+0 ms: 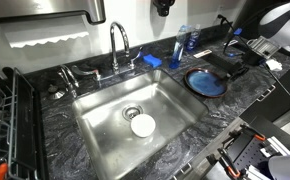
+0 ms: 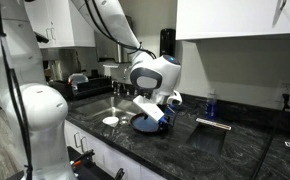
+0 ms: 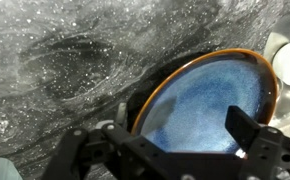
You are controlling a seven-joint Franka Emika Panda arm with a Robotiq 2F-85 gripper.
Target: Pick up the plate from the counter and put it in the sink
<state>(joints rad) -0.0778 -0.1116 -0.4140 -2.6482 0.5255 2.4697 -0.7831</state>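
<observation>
The open fingers of my gripper are still above the plate's rim, so my gripper will next lower and move slightly toward the sink onto that rim.
The round blue plate with a dark rim lies flat on the dark marbled counter, just beside the steel sink. It also shows in an exterior view and lies right of centre in the wrist view. My gripper is open and empty, close above the plate. One finger is outside the near rim and the other is over the plate's face. In both exterior views the gripper hangs low over the plate's edge.
A small white bowl lies in the basin by the drain. The chrome faucet stands behind the sink, with a blue sponge and a blue bottle nearby. A black dish rack stands at the far side.
</observation>
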